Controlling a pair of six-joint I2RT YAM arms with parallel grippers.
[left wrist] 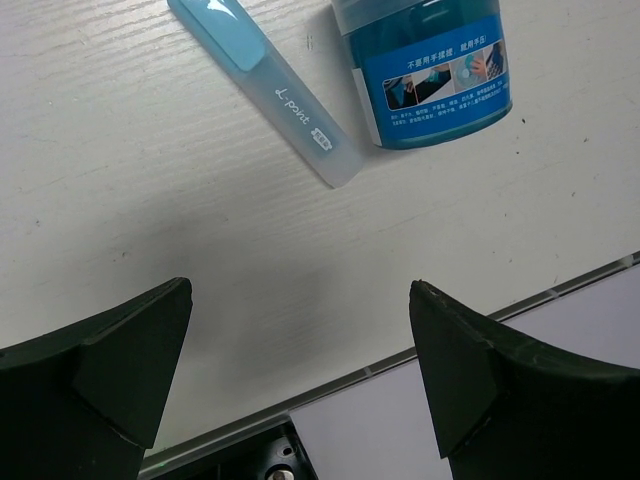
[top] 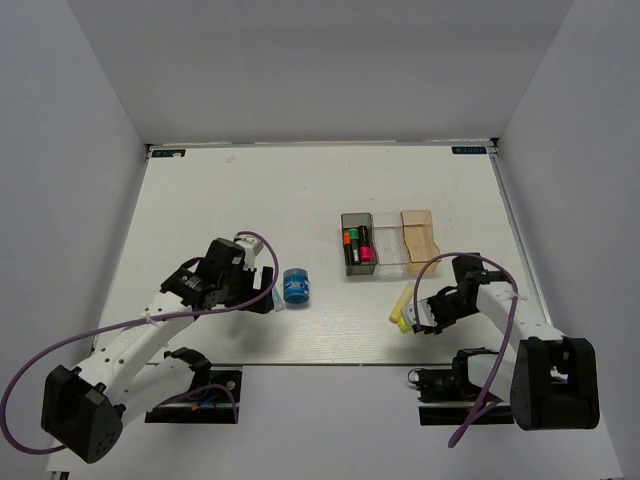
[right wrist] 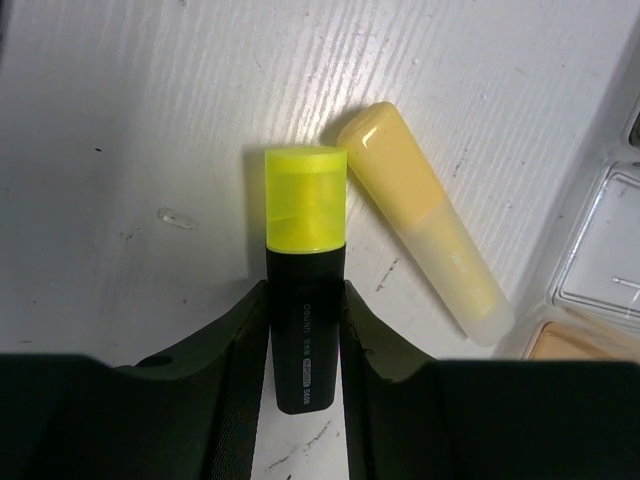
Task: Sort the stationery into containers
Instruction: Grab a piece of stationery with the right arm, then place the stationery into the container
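I will lift my right gripper outward and to the left in the top view next, to let go of the highlighter in the dark grey bin (top: 345,222), because similar highlighters are in there.
My right gripper (right wrist: 305,300) is shut on the black body of the yellow-capped highlighter (right wrist: 305,215), which lies on the table. A pale yellow stick (right wrist: 425,220) lies just to its right, apart from my fingers. From above, this gripper (top: 415,318) is a little in front of the containers: dark grey bin (top: 345,222), clear bin (top: 391,262), tan bin (top: 421,236). The dark bin holds green-, orange- and pink-capped highlighters (top: 358,246). My left gripper (left wrist: 300,300) stands open and empty over bare table, near the light blue stick (left wrist: 270,88) and the blue jar (left wrist: 430,70).
The table's near edge runs in front of my left gripper (top: 272,296) and the blue jar (top: 296,286). Corners of the clear and tan bins (right wrist: 600,270) show at the right of the right wrist view. White walls enclose the table on three sides.
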